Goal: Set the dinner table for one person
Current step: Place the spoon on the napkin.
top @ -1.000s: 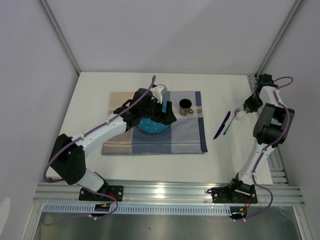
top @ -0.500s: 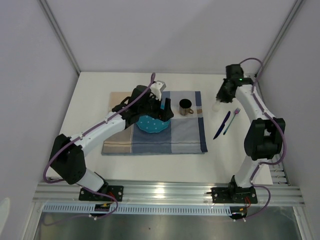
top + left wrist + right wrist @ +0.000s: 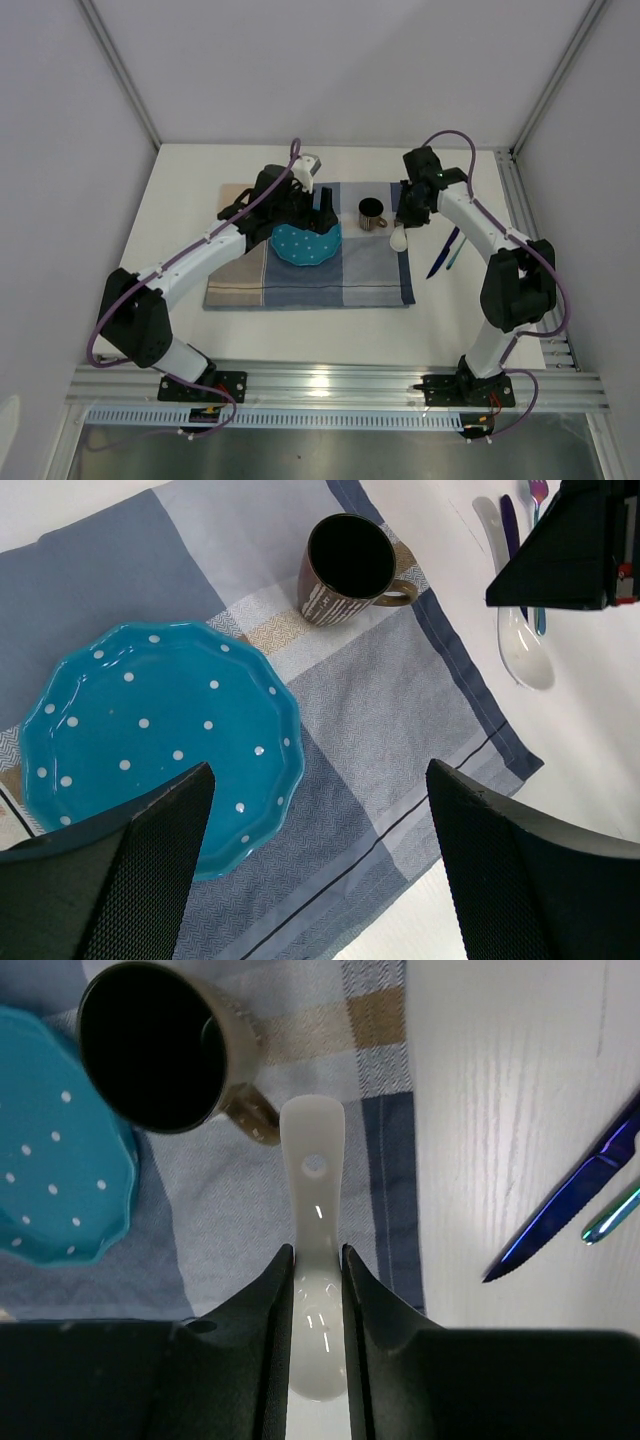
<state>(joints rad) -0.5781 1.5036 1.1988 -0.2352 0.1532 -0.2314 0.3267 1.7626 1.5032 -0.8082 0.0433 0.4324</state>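
Note:
Next I should move my right gripper toward the plate [image 3: 307, 245] and lower, turning, to release the spoon on the placemat's gray part [image 3: 375, 260] beside the plate, since that patch lies empty.
On the white dinner table [image 3: 185, 200] lies a checked placemat [image 3: 340, 275] bearing a blue dotted plate [image 3: 307, 245] and a brown mug [image 3: 371, 212]. My right gripper [image 3: 317, 1255] is shut on a white ceramic spoon [image 3: 315, 1190], whose handle points to the table's back, above the placemat's right edge. My left gripper [image 3: 318, 780] hangs open and holds nothing, above the placemat beside the plate [image 3: 150, 735]. From the top view the right gripper [image 3: 408, 215] is just right of the mug and the left gripper [image 3: 322, 215] is at the plate's far edge.
A blue knife [image 3: 443, 250] and a teal utensil with a purple end [image 3: 460, 245] lie side by side on the bare table right of the placemat. Silver rails run along the table's edges [image 3: 330, 385]. Walls close in the left, right and back.
My right arm has swung left from the table's far right edge, carrying the white spoon to the mug's right side. The left gripper has shifted slightly toward the plate's far edge.

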